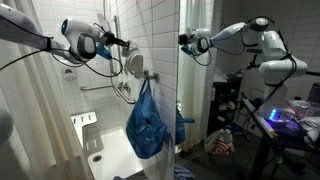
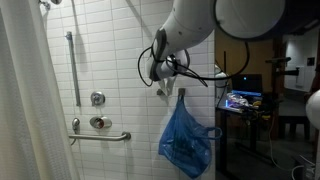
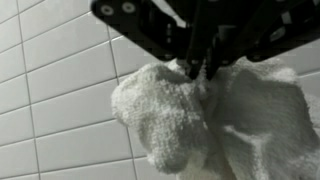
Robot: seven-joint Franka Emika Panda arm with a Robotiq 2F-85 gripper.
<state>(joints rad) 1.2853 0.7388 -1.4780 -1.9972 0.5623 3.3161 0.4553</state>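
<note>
Next, the gripper rises along the tiled wall above and beside the blue bag [image 1: 148,125]. It releases the bunched white towel there, since the bag already occupies its hook.
In the wrist view my gripper [image 3: 200,72] comes in from the top. Its fingers are pinched together on the top fold of a white terry towel [image 3: 190,115], which hangs bunched against the white tiled wall [image 3: 50,100]. In an exterior view the gripper [image 1: 127,43] is at the shower wall, with the white towel [image 1: 135,65] just below it. A blue plastic bag [image 1: 148,125] hangs from a wall hook right beneath. In an exterior view the gripper [image 2: 163,72] sits just above the same blue bag [image 2: 185,140].
A grab rail [image 2: 100,135], a vertical bar [image 2: 70,65] and round shower valves [image 2: 97,98] are on the tiled wall. A white shower curtain [image 2: 30,100] hangs at one side. A desk with a lit screen [image 2: 240,100] stands outside the shower.
</note>
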